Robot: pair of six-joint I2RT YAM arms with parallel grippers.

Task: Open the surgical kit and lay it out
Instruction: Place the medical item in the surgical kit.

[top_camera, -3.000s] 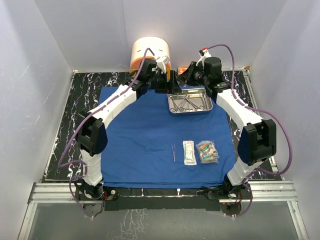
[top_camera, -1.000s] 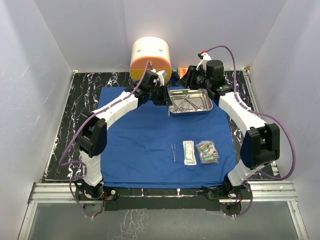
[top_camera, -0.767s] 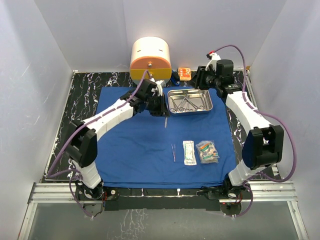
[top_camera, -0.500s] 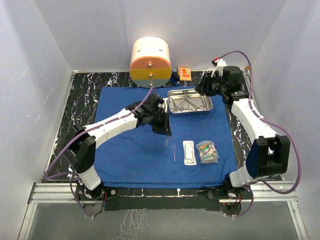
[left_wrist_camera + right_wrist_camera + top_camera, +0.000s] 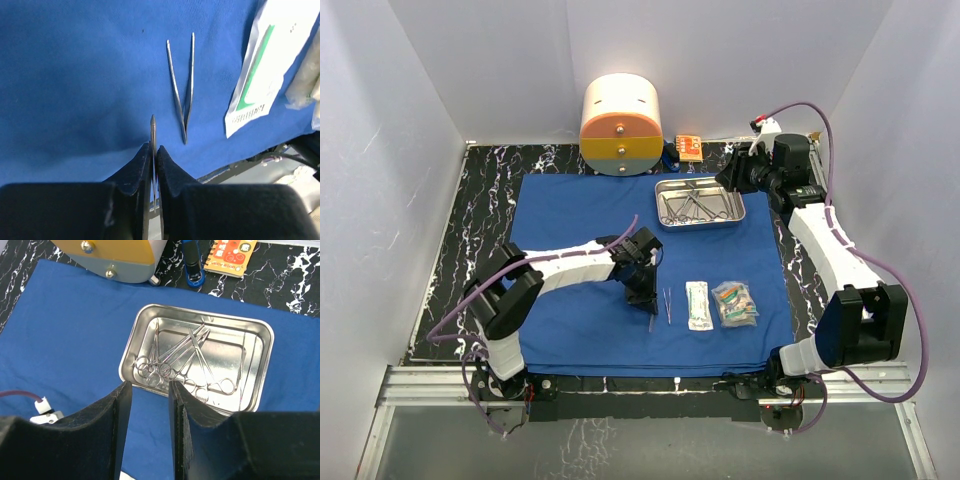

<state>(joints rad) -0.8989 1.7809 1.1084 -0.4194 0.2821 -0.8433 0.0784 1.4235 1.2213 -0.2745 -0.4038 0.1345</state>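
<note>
The open end of the row is below my left gripper, so my left gripper will move gently down toward the tweezers and let go of the instrument point(image 5: 153, 127) on the bare cloth point(image 5: 161, 102) beside them.
The royal-blue cloth point(image 5: 570, 230) of the surgical kit lies spread over the table. On its far part stands the steel tray point(image 5: 663, 205), with several scissors and forceps point(image 5: 185, 357) inside. Tweezers point(image 5: 667, 304), a white packet and a clear packet point(image 5: 697, 304) point(image 5: 735, 303) lie in a row on the near part. My left gripper point(image 5: 648, 300) hangs low just left of the tweezers point(image 5: 181, 95), shut on a thin pointed steel instrument point(image 5: 153, 127) that sticks out past its fingertips. My right gripper point(image 5: 150, 390) stands open and empty, raised to the right of the tray point(image 5: 200, 312).
A round cream-and-orange drawer container point(image 5: 620, 110) stands behind the cloth. Beside it lie a small orange notebook point(image 5: 687, 146) and a blue object point(image 5: 192, 265). Black marbled table point(image 5: 485, 200) shows around the cloth. White walls close in on three sides.
My left arm has swung from the tray's left side down to the near middle, carrying the thin instrument. My right arm has drawn back from the tray toward the far right.
</note>
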